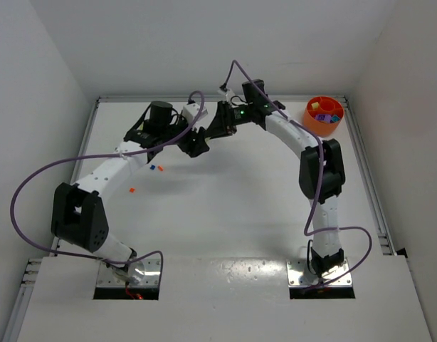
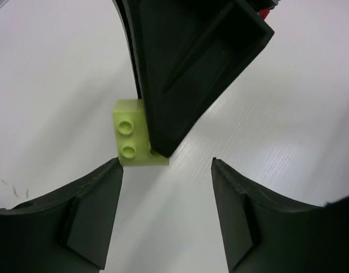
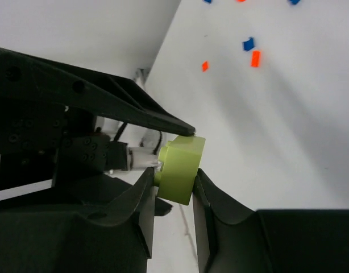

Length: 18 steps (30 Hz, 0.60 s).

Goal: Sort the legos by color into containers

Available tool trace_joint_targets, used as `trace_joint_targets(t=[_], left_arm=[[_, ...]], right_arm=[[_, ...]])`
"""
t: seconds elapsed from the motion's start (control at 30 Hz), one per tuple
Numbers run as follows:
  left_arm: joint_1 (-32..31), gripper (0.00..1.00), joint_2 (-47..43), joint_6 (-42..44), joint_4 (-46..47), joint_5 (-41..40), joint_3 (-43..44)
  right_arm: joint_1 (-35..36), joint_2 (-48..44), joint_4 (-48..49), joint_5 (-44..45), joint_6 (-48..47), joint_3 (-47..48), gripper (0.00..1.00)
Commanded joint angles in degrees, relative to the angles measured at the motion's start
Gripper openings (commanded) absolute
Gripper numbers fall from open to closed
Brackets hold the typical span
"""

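Observation:
I will move my right gripper right in the top view, over the container section with the yellow lego (image 1: 315, 106), and release the matching lego.
A pale yellow-green lego (image 3: 180, 168) is pinched between the two fingers of my right gripper (image 3: 174, 173), which is shut on it above the table. In the left wrist view the same lego (image 2: 132, 133) sits just past my left gripper (image 2: 167, 165). That gripper stands open, with its jaws apart and nothing between them. One right finger (image 2: 186, 68) covers part of the brick. Both grippers meet at the far middle of the table (image 1: 198, 142). An orange container (image 1: 324, 115) with coloured bits inside stands at the far right.
Small loose legos lie on the white table left of centre: a blue one (image 1: 152, 168), an orange one (image 1: 160, 168) and another orange one (image 1: 132, 189). Purple cables loop over both arms. White walls enclose the table on three sides.

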Motion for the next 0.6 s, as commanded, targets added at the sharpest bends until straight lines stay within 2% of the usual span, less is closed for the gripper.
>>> trace_joint_targets(t=[0.0, 0.1, 0.17, 0.2, 0.33, 0.47, 0.57], left_arm=[[-0.6, 0.69, -3.7, 0.2, 0.2, 1.5, 0.3], [0.2, 0.79, -6.3, -0.5, -0.3, -1.8, -2.2], [1.5, 0.98, -6.8, -3.2, -0.3, -4.5, -2.2], [1.6, 1.00, -6.8, -4.2, -0.3, -6.7, -2.2], [2.9, 1.00, -4.6, -9.4, -0.3, -12.3, -0.9], [2.9, 1.00, 0.2, -11.9, -1.0, -14.2, 2.6], [2.9, 1.00, 2.2, -11.9, -1.0, -14.2, 4.0]], right_arm=[[-2.3, -2.3, -4.0, 8.8, -7.7, 4.9, 0.00], [-6.8, -3.9, -9.8, 16.2, -12.7, 6.2, 0.00], [-9.0, -3.9, -12.2, 21.8, -16.3, 8.9, 0.00], [-10.1, -3.9, -12.8, 27.4, -17.5, 9.7, 0.00], [-17.1, -2.1, -14.7, 43.1, -23.6, 17.2, 0.00], [-22.1, 0.8, -14.1, 52.7, -26.5, 21.6, 0.00], [-26.0, 3.5, -13.6, 55.5, -27.1, 24.9, 0.00]])
